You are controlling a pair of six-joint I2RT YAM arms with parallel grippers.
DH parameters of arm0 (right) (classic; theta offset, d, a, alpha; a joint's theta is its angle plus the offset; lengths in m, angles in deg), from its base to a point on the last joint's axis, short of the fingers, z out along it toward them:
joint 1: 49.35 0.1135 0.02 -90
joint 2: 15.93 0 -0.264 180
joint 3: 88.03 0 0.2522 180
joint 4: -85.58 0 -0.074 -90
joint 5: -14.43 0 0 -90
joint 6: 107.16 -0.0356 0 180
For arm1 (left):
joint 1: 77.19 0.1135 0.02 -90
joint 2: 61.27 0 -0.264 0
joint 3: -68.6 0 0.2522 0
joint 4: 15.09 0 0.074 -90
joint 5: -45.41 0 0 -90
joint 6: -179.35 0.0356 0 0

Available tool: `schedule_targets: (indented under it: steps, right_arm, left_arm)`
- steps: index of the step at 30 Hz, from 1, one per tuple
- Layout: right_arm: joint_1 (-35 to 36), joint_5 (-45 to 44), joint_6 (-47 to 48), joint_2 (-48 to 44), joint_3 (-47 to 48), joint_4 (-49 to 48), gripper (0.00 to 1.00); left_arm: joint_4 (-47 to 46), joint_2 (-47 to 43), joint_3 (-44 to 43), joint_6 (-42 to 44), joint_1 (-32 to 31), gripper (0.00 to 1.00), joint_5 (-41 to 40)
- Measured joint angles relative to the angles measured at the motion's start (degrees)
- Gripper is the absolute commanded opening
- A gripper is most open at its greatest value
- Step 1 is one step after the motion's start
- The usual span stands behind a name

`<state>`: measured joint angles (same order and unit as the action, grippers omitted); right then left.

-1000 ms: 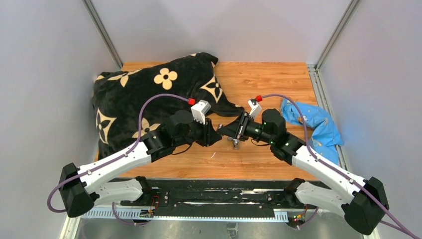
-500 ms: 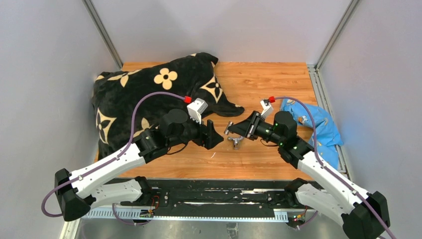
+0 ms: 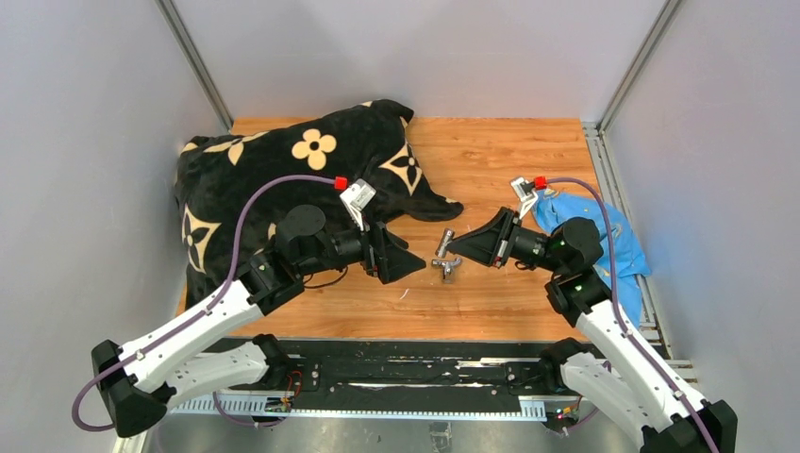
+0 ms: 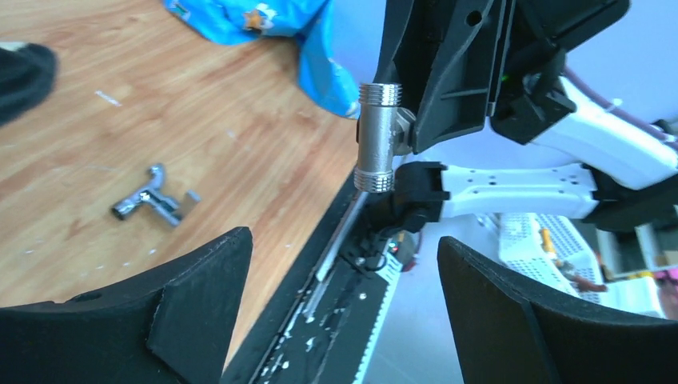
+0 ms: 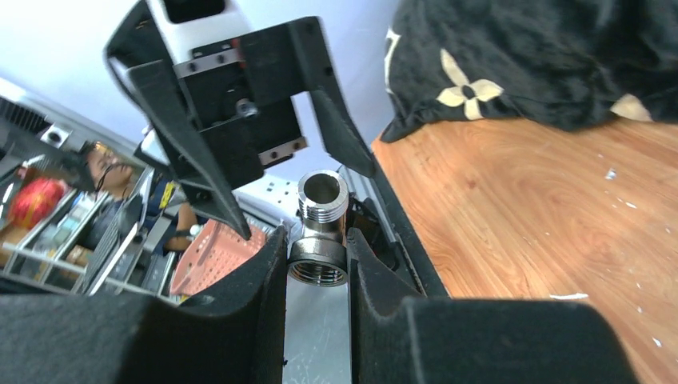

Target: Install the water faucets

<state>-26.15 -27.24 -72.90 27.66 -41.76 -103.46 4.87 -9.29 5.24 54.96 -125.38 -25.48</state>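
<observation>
Next I will advance my left gripper to the right in the top view toward the fitting, onto the fitting's near threaded end (image 3: 441,252) (image 4: 373,182), which the right gripper leaves bare.
My right gripper (image 5: 318,264) is shut on a short silver threaded fitting (image 5: 321,228), one of the water faucets, and holds it in the air above the wood. In the top view that fitting (image 3: 443,240) pokes out of the right gripper (image 3: 457,254) over the table's middle. The T-shaped chrome tap (image 3: 445,269) lies on the wood just below it, also seen as the tap (image 4: 152,204) in the left wrist view. My left gripper (image 3: 411,257) faces the fitting (image 4: 376,136) from the left, a short gap away, jaws wide open and empty (image 4: 344,280).
A black blanket with tan flowers (image 3: 283,179) covers the back left of the wooden table (image 3: 509,151). A crumpled blue plastic bag (image 3: 596,231) lies at the right edge. The black rail (image 3: 396,373) runs along the near edge between the arm bases.
The two grippers were together a second ago. My left gripper opened and drew back left; my right arm pulled right, keeping the fitting. The tap stayed on the wood.
</observation>
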Motion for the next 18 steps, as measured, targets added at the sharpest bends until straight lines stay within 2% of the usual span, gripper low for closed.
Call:
schedule_targets:
  steps: [7,12,18]
  right_arm:
    - [0.0,5.6,-3.8,0.9,-0.2,-10.9,0.00]
    - [-0.1,7.7,-10.2,4.5,-1.3,-23.2,0.01]
    - [-0.1,8.3,-15.6,7.7,-1.8,-32.2,0.00]
  left_arm:
    - [-8.0,2.5,0.8,-5.3,0.0,0.91,9.3]
    - [-13.6,5.0,0.8,-9.5,0.0,0.91,14.7]
    - [-16.5,6.2,0.8,-12.2,0.0,0.84,18.0]
